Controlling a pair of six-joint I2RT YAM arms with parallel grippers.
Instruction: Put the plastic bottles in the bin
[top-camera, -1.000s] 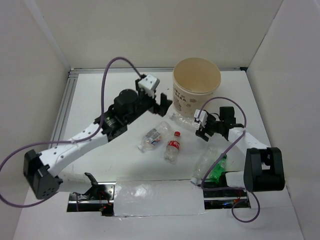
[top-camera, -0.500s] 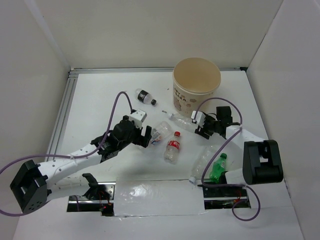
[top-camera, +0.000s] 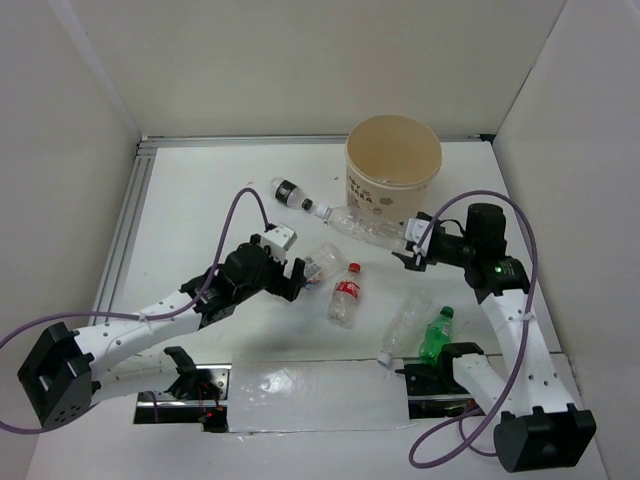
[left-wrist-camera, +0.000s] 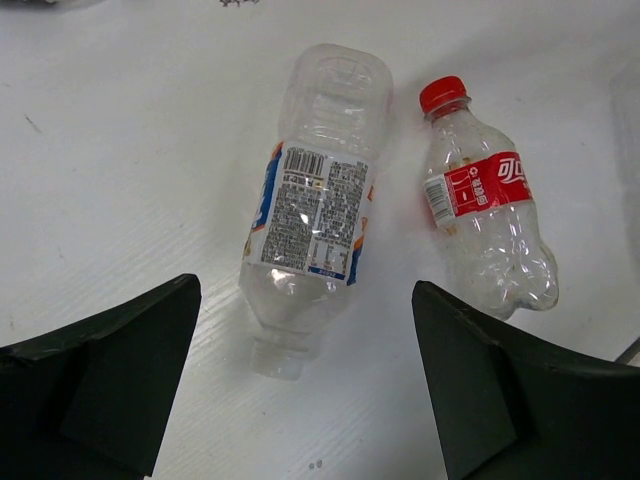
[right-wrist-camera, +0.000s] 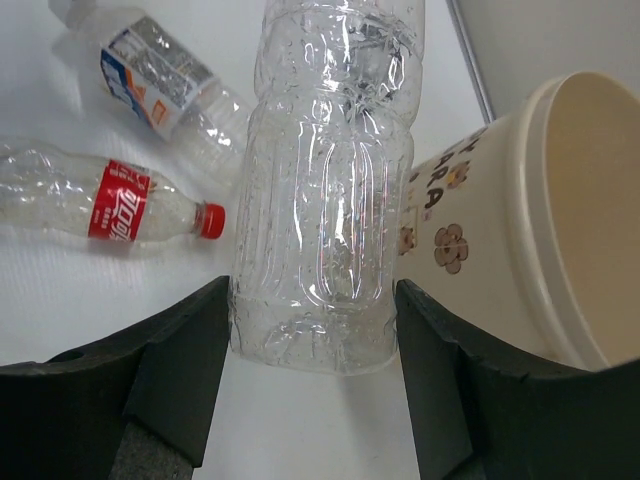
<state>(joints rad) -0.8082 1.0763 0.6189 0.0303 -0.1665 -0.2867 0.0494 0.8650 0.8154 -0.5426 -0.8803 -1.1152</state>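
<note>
My right gripper lifts the clear ribbed bottle outward over the bin's opening (top-camera: 393, 152) (right-wrist-camera: 598, 205) next and releases the bottle's base, since that opening lies outward of my gripper.
The beige bin (top-camera: 393, 165) stands at the back right and also shows in the right wrist view (right-wrist-camera: 520, 220). My right gripper (top-camera: 415, 245) (right-wrist-camera: 312, 370) is shut on a clear ribbed bottle (top-camera: 365, 226) (right-wrist-camera: 330, 200) and holds it above the table beside the bin. My left gripper (top-camera: 297, 272) (left-wrist-camera: 305, 390) is open, its fingers on either side of the neck end of a clear bottle with a blue-white label (top-camera: 320, 262) (left-wrist-camera: 315, 210). A red-label, red-cap bottle (top-camera: 345, 295) (left-wrist-camera: 485, 225) (right-wrist-camera: 120, 205) lies next to it.
A small dark-label bottle (top-camera: 290, 193) lies at the back, left of the bin. A clear bottle (top-camera: 405, 325) and a green bottle (top-camera: 435, 335) lie near the right arm's base. White walls enclose the table on the left, back and right.
My left arm pulled back from near the bin to the labelled bottle, uncovering the small dark-label bottle. My right gripper closed on the clear bottle and lifted it towards the bin.
</note>
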